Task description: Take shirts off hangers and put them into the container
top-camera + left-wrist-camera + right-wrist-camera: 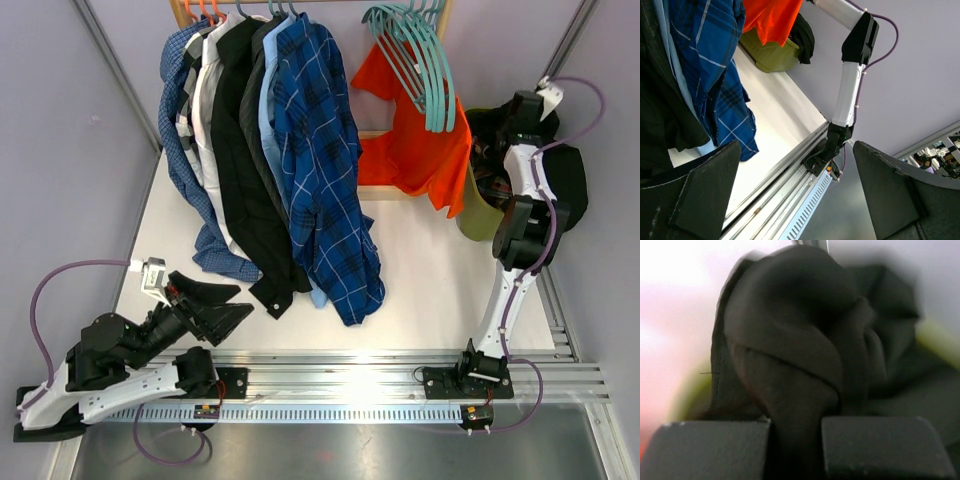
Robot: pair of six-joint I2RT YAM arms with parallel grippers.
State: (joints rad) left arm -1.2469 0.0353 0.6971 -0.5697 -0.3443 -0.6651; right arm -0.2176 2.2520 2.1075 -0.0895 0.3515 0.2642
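Observation:
I need to lower my right gripper into the olive-green container's opening (490, 155) below it and release the dark shirt's fold there, because cloth still hangs over the container's edge.
Several shirts (265, 150) hang on hangers from the rail at the back, a dark blue checked shirt (325, 170) nearest the middle. My right gripper (795, 445) is shut on a fold of a dark shirt (805, 340) over the olive-green container (480, 215), whose rim (940, 340) shows behind the cloth. The dark shirt (570, 180) spills over the container's edge. Near the front left, my left gripper (215, 305) stands wide open with nothing between its fingers. The left wrist view shows the checked shirt (715, 75) and the container (772, 52).
Several bare teal hangers (420, 60) hang at the rail's right end, above an orange garment (420, 150) draped beside the container. The shirts' tails rest on the white table (430, 290). An aluminium rail (350, 375) runs along the near edge.

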